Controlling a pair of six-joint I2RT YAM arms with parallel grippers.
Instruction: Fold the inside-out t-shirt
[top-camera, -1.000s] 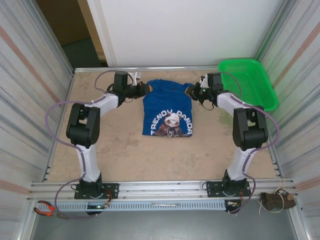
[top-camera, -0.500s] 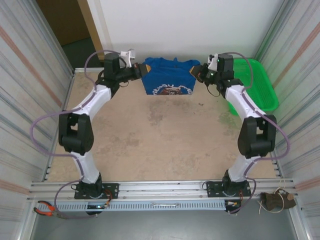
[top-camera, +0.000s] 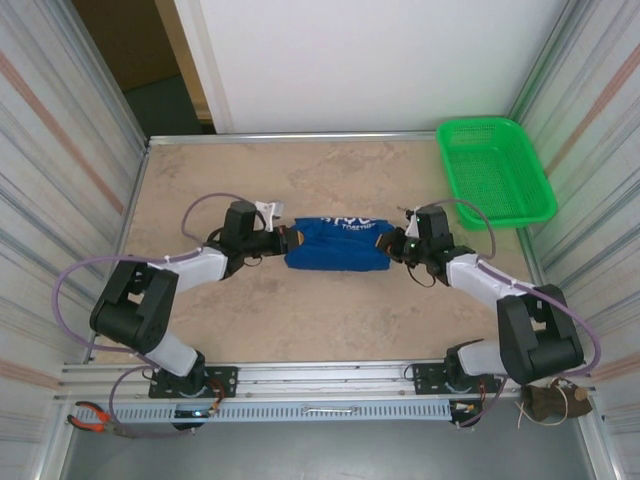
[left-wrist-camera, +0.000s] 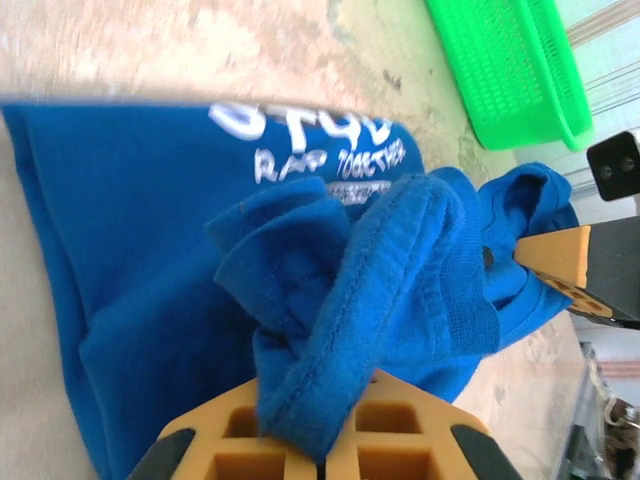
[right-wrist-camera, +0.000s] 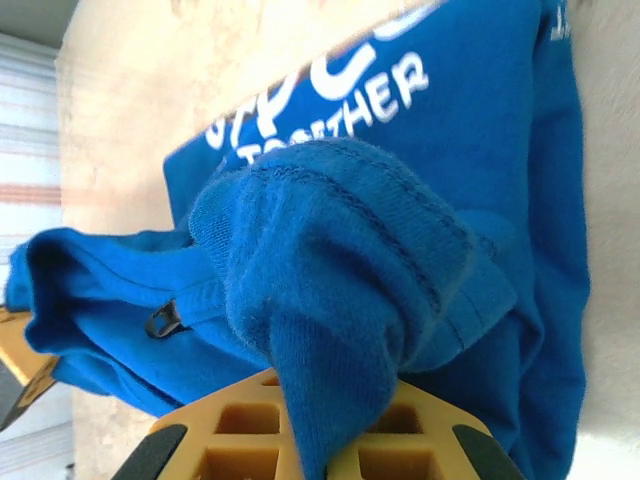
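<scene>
My right gripper should first carry the fold it is holding outward to get past the lettering (top-camera: 352, 223) (right-wrist-camera: 340, 95), which is still uncovered. Then it should release the fold on the tabletop.
The royal-blue t-shirt (top-camera: 335, 243) lies folded into a narrow band across the middle of the table, white lettering showing on its far side. My left gripper (top-camera: 286, 240) is shut on its left end, a bunched hem (left-wrist-camera: 330, 330) pinched between the orange fingers (left-wrist-camera: 250, 440). At the other end, my right gripper (top-camera: 386, 244) is shut on the shirt, a thick fold (right-wrist-camera: 330, 330) clamped in its orange fingers (right-wrist-camera: 420, 440). White print (right-wrist-camera: 330, 95) reads across the cloth beyond. Both grippers sit low above the table.
A green mesh basket (top-camera: 495, 165) stands at the back right corner, also in the left wrist view as a green basket (left-wrist-camera: 510, 70). Metal walls close in both sides. Red pliers (top-camera: 95, 420) lie on the front rail at the left.
Both arms pulled the shirt from the far edge back toward the middle of the table and lowered it, folding it over into a narrow band. The panda graphic is now hidden.
</scene>
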